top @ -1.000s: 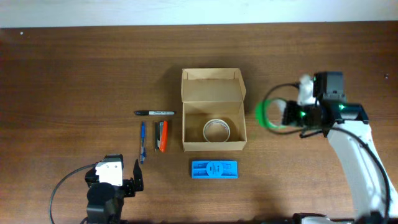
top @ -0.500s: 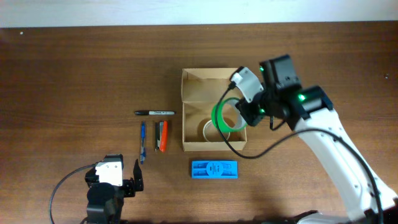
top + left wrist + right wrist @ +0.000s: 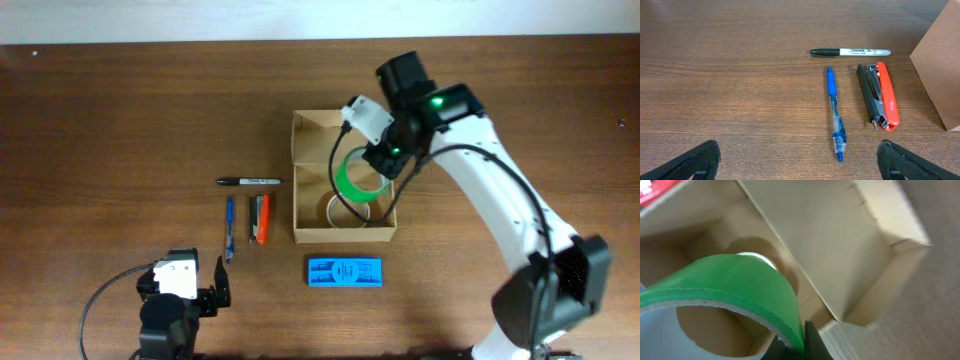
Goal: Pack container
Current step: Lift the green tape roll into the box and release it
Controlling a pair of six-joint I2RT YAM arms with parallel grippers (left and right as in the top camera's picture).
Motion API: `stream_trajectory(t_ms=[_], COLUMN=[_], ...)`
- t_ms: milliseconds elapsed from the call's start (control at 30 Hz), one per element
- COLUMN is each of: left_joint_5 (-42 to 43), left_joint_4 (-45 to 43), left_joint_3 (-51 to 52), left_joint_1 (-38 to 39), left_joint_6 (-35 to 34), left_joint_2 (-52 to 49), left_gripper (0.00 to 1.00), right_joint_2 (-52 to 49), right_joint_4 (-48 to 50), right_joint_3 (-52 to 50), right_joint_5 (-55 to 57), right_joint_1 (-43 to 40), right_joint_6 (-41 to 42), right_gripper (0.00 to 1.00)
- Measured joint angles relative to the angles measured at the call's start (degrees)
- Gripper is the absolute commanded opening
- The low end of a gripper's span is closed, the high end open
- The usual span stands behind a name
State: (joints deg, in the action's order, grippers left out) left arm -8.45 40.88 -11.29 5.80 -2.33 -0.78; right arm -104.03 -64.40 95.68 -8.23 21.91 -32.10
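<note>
The box is open, so my right gripper will go down into it next and let go of the green roll on the white tape roll (image 3: 340, 212) (image 3: 757, 257) below the gripper.
The container, a tan cardboard box (image 3: 305, 195) with its flap lid open, sits mid-table and holds a white tape roll (image 3: 340, 212). My right gripper (image 3: 375, 168) is shut on a green tape roll (image 3: 350, 180) and holds it over the box's open compartment. In the right wrist view the green roll (image 3: 740, 285) fills the lower left, pinched in the jaws (image 3: 802, 342), with the box (image 3: 840, 245) and the white roll (image 3: 757, 257) below. My left gripper (image 3: 190, 290) is open and empty near the front edge, its fingertips (image 3: 800, 160) wide apart.
A black marker (image 3: 249, 181), a blue pen (image 3: 229, 228) and a red-and-black stapler (image 3: 260, 218) lie left of the box. They show in the left wrist view too: marker (image 3: 850, 51), pen (image 3: 835, 112), stapler (image 3: 879, 95). A flat blue case (image 3: 345, 271) lies in front of the box.
My right arm has swung left from the table's right side, carrying the green tape roll over the box. The left arm has not moved.
</note>
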Motion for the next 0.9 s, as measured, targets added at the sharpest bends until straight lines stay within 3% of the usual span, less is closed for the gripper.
stream_trajectory(t_ms=[300, 900], left_joint_5=[0.00, 0.00], left_joint_4=[0.00, 0.00], left_joint_3=[0.00, 0.00], left_joint_1=[0.00, 0.00], left_joint_6=[-0.02, -0.02], left_joint_2=[0.00, 0.00], left_gripper=[1.00, 1.00], right_joint_2=[-4.15, -10.29], right_joint_4=[-1.60, -1.40], right_joint_3=[0.00, 0.00], right_joint_5=[2.67, 6.47], right_joint_1=[4.13, 4.24], right_joint_6=[-0.98, -1.40], right_gripper=[0.03, 0.04])
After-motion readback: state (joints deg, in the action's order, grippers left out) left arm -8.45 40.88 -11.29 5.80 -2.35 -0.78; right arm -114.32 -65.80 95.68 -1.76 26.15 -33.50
